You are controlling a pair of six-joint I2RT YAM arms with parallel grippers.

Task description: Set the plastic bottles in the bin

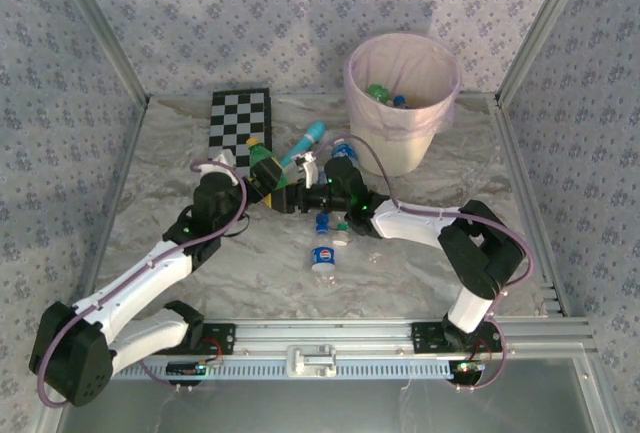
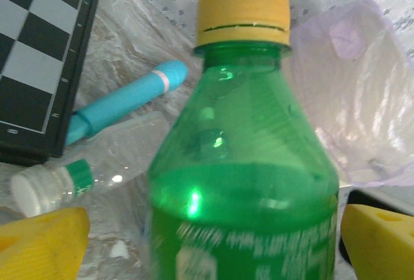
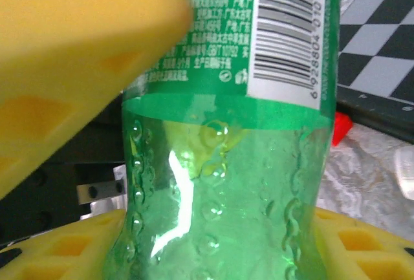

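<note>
I should next carry the green bottle up and outward over the bin's opening (image 1: 403, 71) with my right gripper, then let go of it where another green bottle already lies.
A green bottle (image 1: 263, 164) with a yellow cap stands tilted between both arms, left of the bin (image 1: 404, 133). My left gripper (image 1: 273, 186) is open around its body; in the left wrist view the green bottle (image 2: 242, 183) rises between the yellow fingers (image 2: 42, 244). My right gripper (image 3: 220, 251) closes on the same green bottle (image 3: 226, 183) lower down, below the label. The right gripper (image 1: 308, 196) faces left. Clear blue-label bottles lie loose: one (image 1: 323, 257) at mid-table, another (image 1: 343, 150) by the bin. A green bottle (image 1: 377, 92) lies inside the bin.
The teal wand (image 1: 303, 144) and the checkerboard (image 1: 240, 123) lie just behind the grippers. A clear bottle with a white cap (image 2: 61, 186) lies beside the wand (image 2: 129, 96). Metal frame rails border the table on the left, right and near side.
</note>
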